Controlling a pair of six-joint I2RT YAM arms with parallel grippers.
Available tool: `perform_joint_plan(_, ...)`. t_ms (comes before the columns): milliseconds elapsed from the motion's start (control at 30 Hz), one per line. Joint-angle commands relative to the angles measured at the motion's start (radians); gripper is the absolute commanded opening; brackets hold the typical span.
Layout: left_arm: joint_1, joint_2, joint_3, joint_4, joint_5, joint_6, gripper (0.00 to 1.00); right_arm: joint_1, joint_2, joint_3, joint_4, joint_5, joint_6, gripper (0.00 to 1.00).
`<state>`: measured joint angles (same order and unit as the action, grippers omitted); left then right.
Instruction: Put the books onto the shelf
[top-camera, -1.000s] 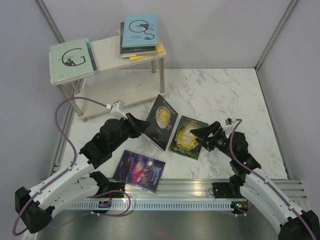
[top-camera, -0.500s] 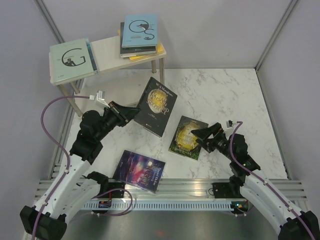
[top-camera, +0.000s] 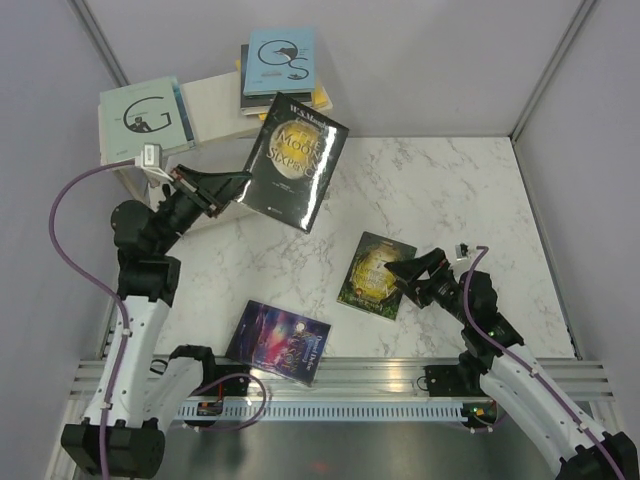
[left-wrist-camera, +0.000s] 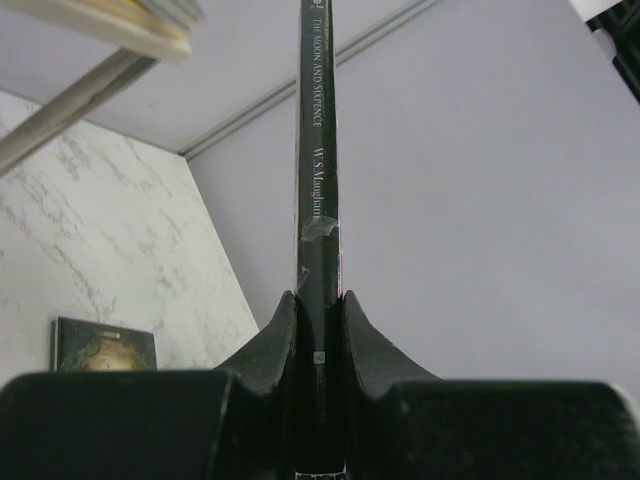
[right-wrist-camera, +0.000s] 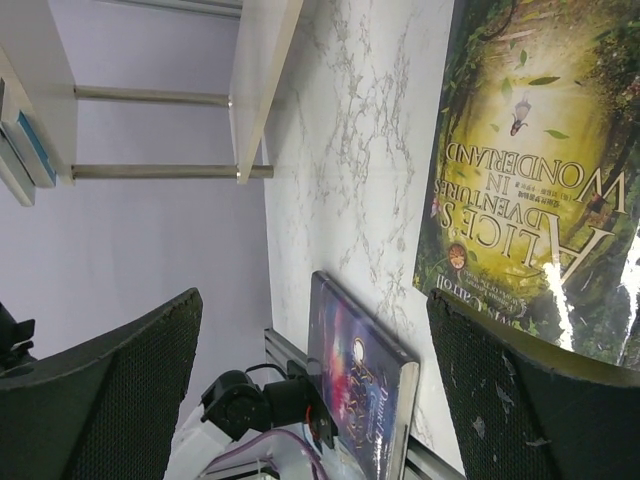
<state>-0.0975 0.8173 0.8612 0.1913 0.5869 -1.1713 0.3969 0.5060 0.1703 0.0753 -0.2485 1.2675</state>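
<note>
The left gripper will next swing over to the pale green book (top-camera: 145, 120) on its left in the top view, turn the crooked black book square upon it and let go.
My left gripper (top-camera: 243, 185) is shut on the left edge of a black book with a gold title (top-camera: 297, 160), held in the air in front of the shelf (top-camera: 215, 95). In the left wrist view its spine (left-wrist-camera: 318, 150) stands upright between the fingers (left-wrist-camera: 275, 335). A teal book (top-camera: 145, 120) and a stack topped by a light blue book (top-camera: 281, 62) lie on the shelf's top board. A green-gold book (top-camera: 375, 273) and a purple galaxy book (top-camera: 280, 340) lie flat on the table. My right gripper (top-camera: 410, 272) is open at the green-gold book's (right-wrist-camera: 530, 180) right edge.
The marble table (top-camera: 460, 190) is walled on three sides by grey panels. The shelf's lower board (right-wrist-camera: 262, 80) and rod legs (right-wrist-camera: 150, 95) stand at the back left. An aluminium rail (top-camera: 350, 375) runs along the near edge, just below the purple book (right-wrist-camera: 365, 390).
My left arm has lifted the black book off the table and carried it up and back toward the shelf. The right gripper has stayed open and nearly still.
</note>
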Motion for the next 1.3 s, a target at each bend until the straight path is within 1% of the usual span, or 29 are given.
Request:
perform_joint_plan(0,0.094,0.012,0.125,0.231,0.103,-0.158,0.02,0.0,-0.012,-0.006,-0.017,0.018,-0.017,0.96)
perform_joint_plan(67,0.203,0.037,0.154,0.265,0.129,-0.22,0.02,-0.001,-0.015,-0.008,-0.02,0.017,-0.02,0.96)
perform_joint_plan(133,0.261,0.063,0.17,0.309,0.151,-0.309,0.02,-0.001,-0.02,-0.008,-0.025,0.015,-0.023,0.96)
perform_joint_plan(167,0.316,0.072,0.171,0.362,0.169,-0.342,0.02,-0.001,-0.021,-0.008,-0.026,0.017,-0.028,0.96)
perform_joint_plan(233,0.381,0.094,0.179,0.387,0.183,-0.431,0.02,-0.001,-0.023,-0.008,-0.032,0.018,-0.033,0.96)
perform_joint_plan(267,0.447,0.1,0.18,0.404,0.197,-0.456,0.02,-0.001,-0.023,-0.008,-0.035,0.018,-0.037,0.96)
perform_joint_plan(300,0.484,0.108,0.182,0.431,0.203,-0.487,0.02,-0.001,-0.021,-0.008,-0.037,0.015,-0.037,0.96)
perform_joint_plan(367,0.551,0.147,0.197,0.461,0.221,-0.557,0.02,-0.001,-0.02,-0.009,-0.043,0.015,-0.043,0.96)
perform_joint_plan(400,0.564,0.163,0.208,0.489,0.22,-0.595,0.02,-0.003,-0.02,-0.009,-0.045,0.014,-0.045,0.96)
perform_joint_plan(500,0.62,0.198,0.234,0.498,0.221,-0.619,0.02,-0.003,-0.018,-0.006,-0.052,0.011,-0.054,0.96)
perform_joint_plan(567,0.686,0.209,0.266,0.417,0.24,-0.59,0.02,-0.001,-0.018,-0.006,-0.062,0.009,-0.057,0.96)
perform_joint_plan(600,0.705,0.212,0.281,0.389,0.244,-0.55,0.02,-0.001,-0.02,-0.008,-0.063,0.012,-0.062,0.96)
perform_joint_plan(633,0.722,0.217,0.321,0.297,0.249,-0.521,0.02,-0.003,-0.018,-0.008,-0.063,0.012,-0.063,0.96)
perform_joint_plan(733,0.781,0.226,0.404,0.168,0.255,-0.409,0.02,-0.003,-0.008,-0.009,-0.063,0.011,-0.072,0.96)
perform_joint_plan(767,0.817,0.227,0.427,0.077,0.251,-0.38,0.02,-0.001,-0.003,-0.008,-0.063,0.008,-0.076,0.96)
perform_joint_plan(833,0.855,0.236,0.501,-0.022,0.24,-0.288,0.02,-0.001,0.014,-0.005,-0.063,0.005,-0.086,0.96)
perform_joint_plan(867,0.861,0.243,0.531,-0.13,0.228,-0.253,0.02,-0.003,0.02,0.0,-0.063,0.002,-0.091,0.96)
perform_joint_plan(900,0.864,0.256,0.592,-0.182,0.217,-0.181,0.02,-0.001,0.029,0.001,-0.063,0.0,-0.094,0.96)
perform_joint_plan(1000,0.869,0.273,0.665,-0.329,0.169,-0.081,0.02,0.0,0.048,0.008,-0.063,-0.001,-0.103,0.96)
perform_joint_plan(1100,0.872,0.289,0.67,-0.378,0.133,-0.035,0.02,-0.001,0.068,0.012,-0.06,0.0,-0.111,0.96)
perform_joint_plan(1267,0.872,0.307,0.595,-0.362,0.094,-0.011,0.02,-0.001,0.092,0.023,-0.046,-0.008,-0.117,0.96)
